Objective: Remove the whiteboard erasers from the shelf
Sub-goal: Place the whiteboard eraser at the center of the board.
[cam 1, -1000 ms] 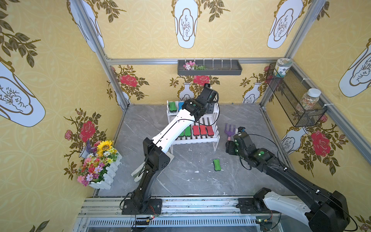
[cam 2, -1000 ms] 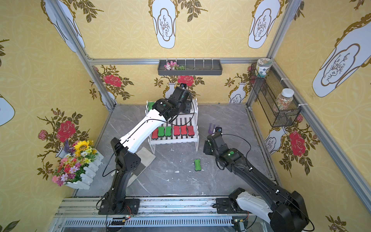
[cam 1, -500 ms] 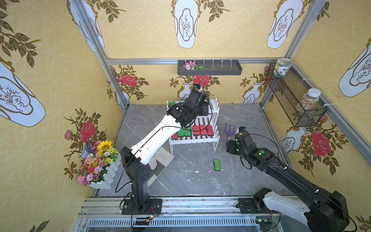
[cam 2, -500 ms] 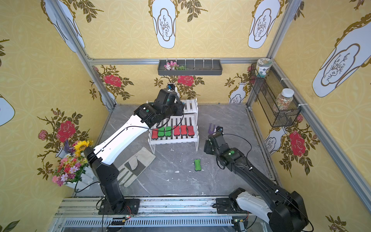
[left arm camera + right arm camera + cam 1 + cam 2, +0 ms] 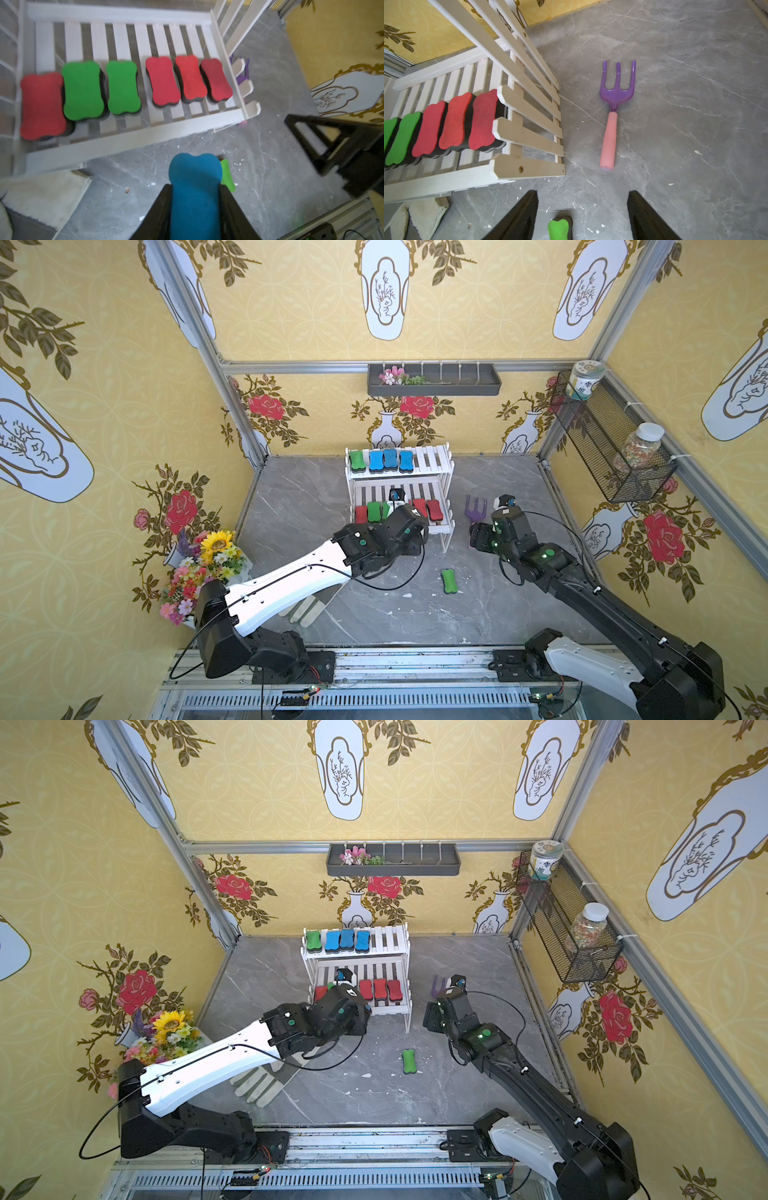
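My left gripper moves back and down next and lets go of the blue eraser on clear floor beside the loose green eraser [image 5: 449,581].
My left gripper [image 5: 195,188] is shut on a blue eraser [image 5: 195,199], held over the floor just in front of the white shelf [image 5: 432,462]. In both top views its fingers are hidden under the wrist [image 5: 407,526]. The upper tier holds one green eraser [image 5: 356,460] and three blue ones [image 5: 390,459]. On the lower tier lie a red eraser [image 5: 41,106], two green ones [image 5: 82,90] and three more red ones [image 5: 191,78]. A loose green eraser [image 5: 449,581] lies on the floor. My right gripper [image 5: 582,207] is open and empty above the floor, right of the shelf.
A purple garden fork [image 5: 616,93] lies right of the shelf. A pale glove [image 5: 262,1085] lies under my left arm. Flowers [image 5: 199,568] stand at the left wall. A dark wall tray [image 5: 434,381] hangs at the back, and a mesh basket [image 5: 611,448] with jars on the right.
My left arm has drawn back from the upper tier to the front of the shelf, carrying the blue eraser. The right arm has hardly moved.
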